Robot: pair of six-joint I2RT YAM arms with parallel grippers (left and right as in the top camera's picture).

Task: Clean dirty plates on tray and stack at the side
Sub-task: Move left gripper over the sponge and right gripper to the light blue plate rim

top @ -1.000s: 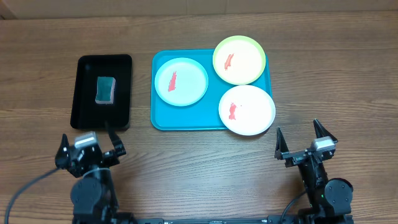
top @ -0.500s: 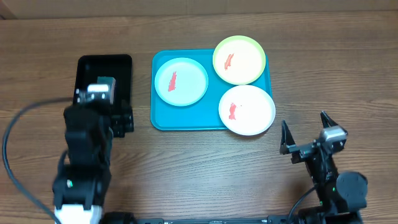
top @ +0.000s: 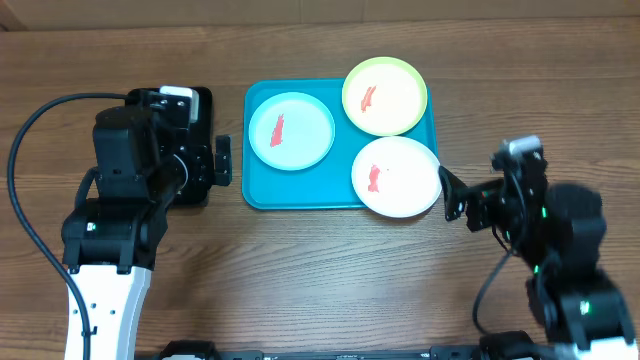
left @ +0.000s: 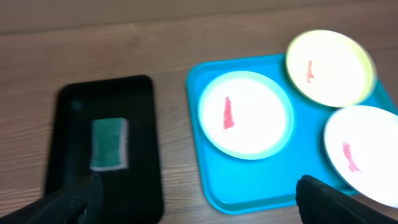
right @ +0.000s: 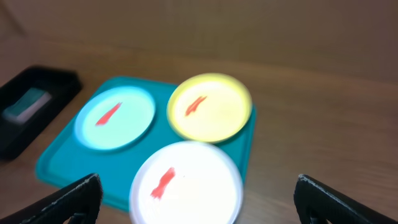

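Observation:
The light blue plate's rim [top: 332,142] facing the yellow-green plate has bare turquoise tray beside it, so my right gripper will next move outward over the white plate [top: 397,176] and down onto that rim.
The turquoise tray [top: 258,185] holds three plates, each with a red-orange smear: a light blue plate [top: 291,131] at the left, a yellow-green plate [top: 385,96] at the back right and a white plate [top: 397,176] at the front right, overhanging the rim. My left gripper [top: 205,172] hovers open and empty over the black tray, left of the turquoise tray [left: 199,143]. My right gripper [top: 455,195] is open and empty just right of the white plate [right: 186,183]. Both wrist views show all three plates and wide-apart fingers.
A black tray [top: 200,100] stands left of the turquoise tray, mostly covered by my left arm in the overhead view. It holds a green sponge [left: 109,144]. Bare wooden table lies in front of and to the right of the trays.
My left arm has risen and swung forward over the black tray. My right arm has moved forward and left, up to the white plate's right side. The plates have not moved.

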